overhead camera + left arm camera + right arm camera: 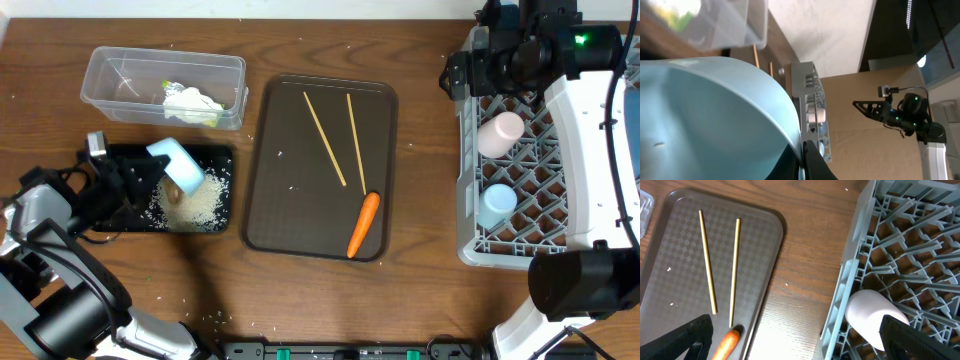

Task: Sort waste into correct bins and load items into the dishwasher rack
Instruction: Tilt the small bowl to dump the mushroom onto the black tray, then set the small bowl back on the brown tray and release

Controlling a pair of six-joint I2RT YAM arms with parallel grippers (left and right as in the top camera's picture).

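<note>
The rice is in the black tray, so my left gripper must next swing over the brown tray, turn the bowl upright and lower it beside the chopsticks.
My left gripper (150,178) is shut on the rim of a small light blue bowl (176,164), which is tipped on its side over the black tray (120,222). White rice (198,205) lies in that tray under the bowl. In the left wrist view the bowl (705,120) fills the lower left of the frame, its rim pinched between the fingers (815,162). The clear tub (110,70) holds tissue and wrapper (190,103). An orange carrot (363,224) and two chopsticks (324,138) lie on the brown tray. My right gripper (800,340) hangs open above the left edge of the grey rack (470,230).
The brown serving tray (290,200) sits mid-table between the bins and the rack. A pinkish-white cup (500,133) and a light blue cup (496,205) lie in the rack. Stray rice grains dot the wood near the front edge.
</note>
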